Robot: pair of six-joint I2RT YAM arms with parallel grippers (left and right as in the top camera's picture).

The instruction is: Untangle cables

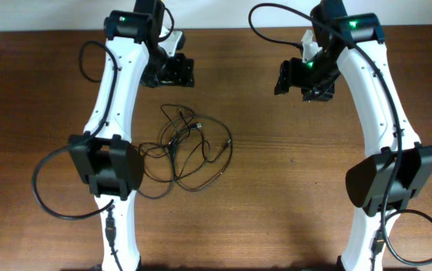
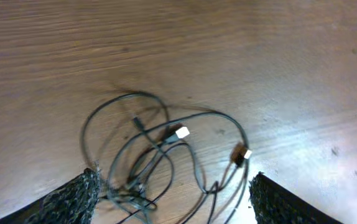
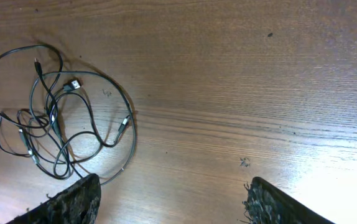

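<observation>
My left gripper's fingers are above and beyond the tangle. I should move that gripper down and back to the far loop's piece of cable (image 1: 193,114) (image 2: 166,113), next to the crowded crossings of the cables.
The cables (image 1: 172,143) lie as one loose tangle of thin black cords on the wooden table, left of centre. My left gripper (image 1: 172,71) hovers behind the tangle, open and holding nothing. In the left wrist view the cables (image 2: 166,142) rest on the table, with two pale plug ends (image 2: 181,132) showing, and the lower loops run between the fingertips (image 2: 73,199) of the left gripper (image 2: 173,205). My right gripper (image 1: 300,79) hangs open at the back right, well away from the cords. In the right wrist view the cables (image 3: 53,115) sit far left of the right gripper (image 3: 172,205).
The brown wooden table (image 1: 276,165) fills the view. The white left arm (image 1: 114,98) runs along the tangle's left side and its dark elbow (image 1: 107,169) sits close to the cords. The white right arm (image 1: 374,98) stands at the right. Thick arm cables (image 1: 47,188) loop beside the bases.
</observation>
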